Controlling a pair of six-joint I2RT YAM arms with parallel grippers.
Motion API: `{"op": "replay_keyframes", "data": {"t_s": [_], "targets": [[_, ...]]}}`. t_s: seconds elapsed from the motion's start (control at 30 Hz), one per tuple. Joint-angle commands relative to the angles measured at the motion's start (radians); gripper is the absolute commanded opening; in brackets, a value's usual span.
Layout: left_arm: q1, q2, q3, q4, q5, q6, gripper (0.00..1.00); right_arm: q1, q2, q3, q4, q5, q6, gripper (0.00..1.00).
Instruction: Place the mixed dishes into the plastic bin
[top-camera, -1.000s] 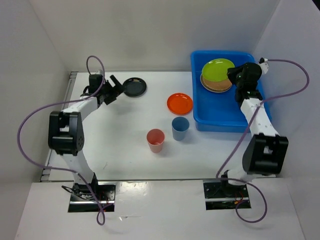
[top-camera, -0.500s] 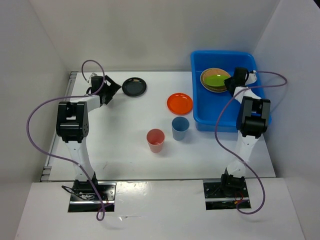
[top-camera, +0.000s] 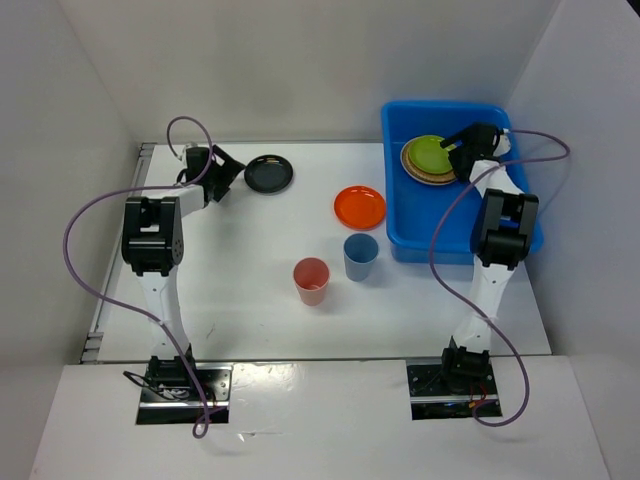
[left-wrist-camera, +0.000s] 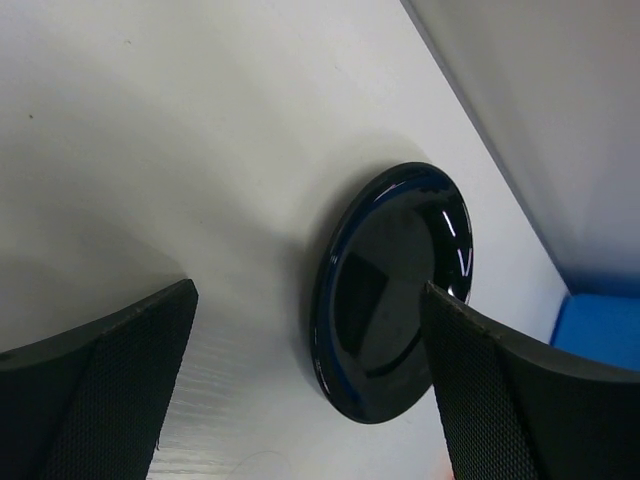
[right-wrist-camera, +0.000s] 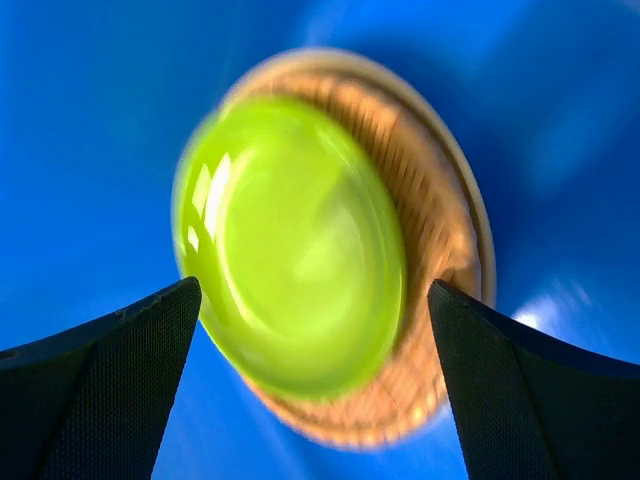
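I need to move my left gripper down and toward the black plate (top-camera: 269, 173) next, with the fingers on both sides of the plate's nearest rim, because the plate is still apart from my open fingers.
The blue plastic bin (top-camera: 445, 238) stands at the back right. Inside it a lime green plate (top-camera: 428, 153) (right-wrist-camera: 295, 250) lies on a woven bamboo tray (top-camera: 422, 177) (right-wrist-camera: 445, 250). My right gripper (top-camera: 462, 146) (right-wrist-camera: 315, 290) hovers open just right of the plate, holding nothing. A black plate (top-camera: 269, 173) (left-wrist-camera: 395, 290) lies at the back left of the table. My left gripper (top-camera: 222, 168) (left-wrist-camera: 310, 295) is open beside its left rim, apart from it. An orange plate (top-camera: 360, 207), a blue cup (top-camera: 361, 256) and a pink cup (top-camera: 311, 280) stand mid-table.
White walls enclose the table at the back and on both sides. The bin's near wall (top-camera: 460, 248) rises to the right of the cups, and the right arm reaches over it. Purple cables loop from both arms.
The right gripper has lowered the lime green plate onto the woven tray and opened, letting it go. The left arm has swung closer to the black plate.
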Motion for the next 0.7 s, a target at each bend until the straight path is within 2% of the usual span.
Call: {"op": "replay_keyframes", "data": {"t_s": [0.0, 0.07, 0.1, 0.2, 0.4, 0.57, 0.67], "targets": [[-0.001, 0.027, -0.005, 0.027, 0.042, -0.049, 0.98, -0.015, -0.195, -0.135, -0.051, -0.027, -0.037, 0.99], [-0.001, 0.041, -0.005, 0.067, 0.065, -0.061, 0.96, -0.015, -0.337, -0.244, 0.056, -0.071, -0.024, 0.99], [-0.001, 0.057, -0.005, 0.067, 0.088, -0.088, 0.96, -0.015, -0.381, -0.34, 0.088, -0.094, -0.024, 0.99], [-0.01, 0.087, -0.005, 0.099, 0.088, -0.13, 0.96, -0.004, -0.499, -0.467, 0.194, -0.148, -0.015, 0.99], [-0.043, 0.125, -0.016, 0.137, 0.119, -0.168, 0.92, 0.014, -0.524, -0.462, 0.126, -0.217, -0.073, 0.99], [-0.053, 0.113, -0.037, 0.127, 0.119, -0.138, 0.85, 0.034, -0.582, -0.502, 0.147, -0.24, -0.073, 0.99], [-0.053, 0.104, -0.038, 0.127, 0.119, -0.127, 0.74, 0.056, -0.602, -0.511, 0.161, -0.274, -0.073, 0.99]]}}
